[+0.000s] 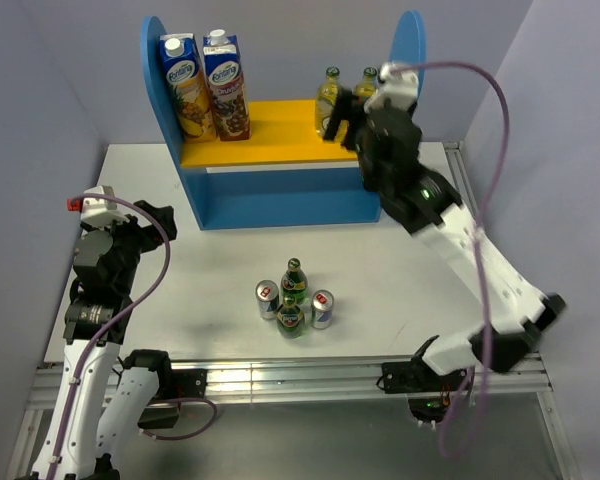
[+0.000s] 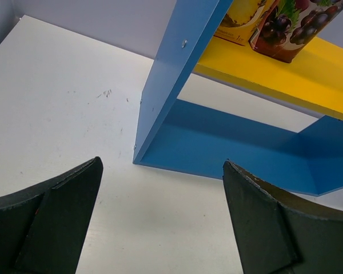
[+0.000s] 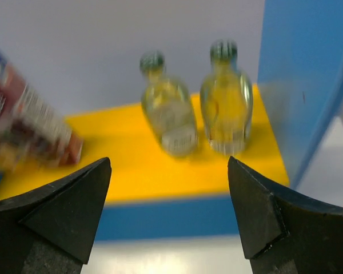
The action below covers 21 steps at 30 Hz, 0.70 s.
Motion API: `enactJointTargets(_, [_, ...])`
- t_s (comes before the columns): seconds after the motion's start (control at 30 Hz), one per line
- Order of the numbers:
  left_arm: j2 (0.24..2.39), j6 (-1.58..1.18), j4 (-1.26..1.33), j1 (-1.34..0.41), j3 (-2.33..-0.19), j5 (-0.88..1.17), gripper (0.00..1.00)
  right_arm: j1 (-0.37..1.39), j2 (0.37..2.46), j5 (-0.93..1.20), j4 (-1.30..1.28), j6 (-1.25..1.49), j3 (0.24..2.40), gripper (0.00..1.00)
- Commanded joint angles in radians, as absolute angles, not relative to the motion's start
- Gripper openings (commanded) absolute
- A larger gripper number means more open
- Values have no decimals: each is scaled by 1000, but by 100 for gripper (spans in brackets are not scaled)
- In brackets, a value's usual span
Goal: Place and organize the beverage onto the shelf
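Observation:
The far green bottle's neck (image 1: 294, 267) is below and back from my right gripper, and it is unblocked on its shelf side. My right gripper needs to draw back and lower onto it next.
Two clear yellowish bottles (image 1: 328, 96) (image 1: 366, 84) stand upright side by side at the right end of the shelf's yellow board (image 1: 270, 140); they also show in the right wrist view (image 3: 167, 117) (image 3: 226, 100). My right gripper (image 1: 342, 128) (image 3: 168, 164) is open and empty, just in front of them and apart from them. Two dark green bottles (image 1: 294, 276) (image 1: 291, 316) and two silver-blue cans (image 1: 268, 299) (image 1: 322, 309) stand clustered on the table near the front. My left gripper (image 1: 167, 221) (image 2: 162, 164) is open and empty, high over the table left of the shelf (image 2: 166, 85).
Two tall blue juice cartons (image 1: 185, 85) (image 1: 225, 82) stand at the left end of the yellow board. The shelf's round-topped side panels (image 1: 152, 70) (image 1: 410, 45) flank the board. Grey walls close the table on the left, back and right.

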<state>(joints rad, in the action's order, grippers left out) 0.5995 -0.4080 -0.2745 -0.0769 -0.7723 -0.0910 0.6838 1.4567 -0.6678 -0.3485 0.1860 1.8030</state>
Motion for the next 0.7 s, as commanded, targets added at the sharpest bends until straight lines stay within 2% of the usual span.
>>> enactJointTargets(0.0, [595, -388, -239, -71, -769, -60, 92, 773, 1214, -608, -341, 302, 1572, 89])
enactJointTargets(0.03, [601, -385, -235, -71, -769, -34, 92, 837, 1163, -615, -342, 330, 1443, 89])
enactJointTargets(0.1, [614, -388, -218, -71, -765, 46, 93, 911, 1033, -623, -373, 412, 1323, 89])
enactJointTargets(0.17, [630, -393, -218, -78, -765, 69, 99, 1024, 933, -666, -409, 480, 1160, 90])
enactJointTargets(0.23, [643, -387, -215, -112, -768, 63, 99, 1083, 887, -678, -443, 561, 1019, 91])
enactJointTargets(0.37, [679, -393, -248, -192, -793, 5, 99, 1159, 844, -653, -475, 658, 876, 91])
enactJointTargets(0.4, [692, -411, -280, -222, -819, -112, 99, 1169, 841, -655, -469, 685, 855, 91])
enactJointTargets(0.5, [729, -455, -322, -427, -848, -291, 99, 1187, 825, -627, -422, 715, 769, 92])
enactJointTargets(0.53, [739, -463, -342, -548, -850, -413, 99, 1187, 825, -623, -405, 715, 738, 92])
enactJointTargets(0.67, [752, -532, -383, -734, -851, -546, 99, 1187, 866, -621, -347, 710, 709, 93])
